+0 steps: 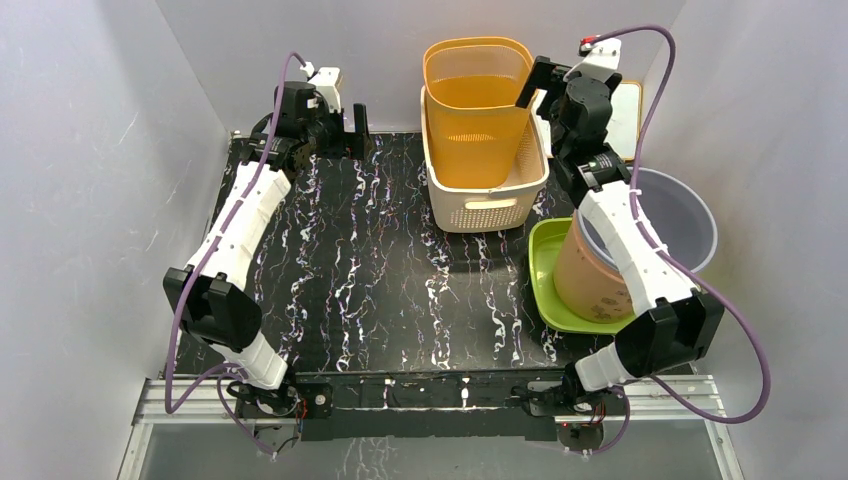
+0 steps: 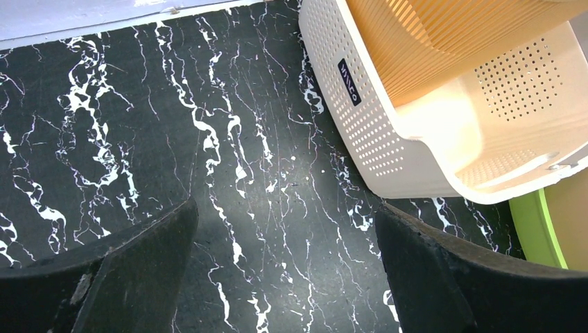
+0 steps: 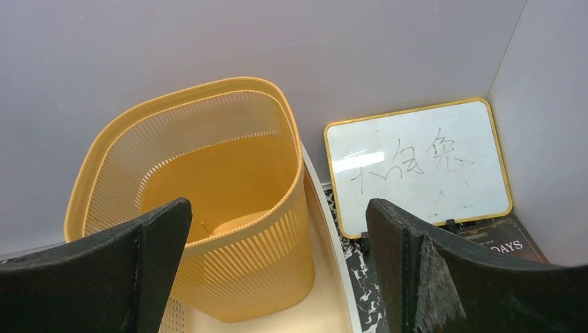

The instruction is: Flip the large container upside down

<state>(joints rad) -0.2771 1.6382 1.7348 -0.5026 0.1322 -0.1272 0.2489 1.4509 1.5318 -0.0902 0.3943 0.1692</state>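
My right gripper moves outward onto the container's rim (image 1: 531, 66) beside the whiteboard next, its open fingers astride that rim, because it stands clear above the basket (image 1: 480, 205).
The large container (image 1: 478, 110) is a tall orange ribbed bin, upright with its mouth up, standing inside a cream perforated basket (image 1: 480, 205) at the back of the table. My right gripper (image 1: 540, 85) hovers open just right of the bin's rim, touching nothing. In the right wrist view the bin (image 3: 208, 180) sits ahead and to the left of the right gripper (image 3: 277, 208). My left gripper (image 1: 355, 125) is open at the back left, well clear of the basket. The left wrist view shows the left gripper (image 2: 286, 211) over bare tabletop, with the basket (image 2: 388, 125) to the upper right.
A small whiteboard (image 3: 416, 163) leans on the back wall right of the basket. A brown tub (image 1: 585, 275) with a grey inside stands on a green plate (image 1: 545, 270) under the right arm. Walls close in on three sides.
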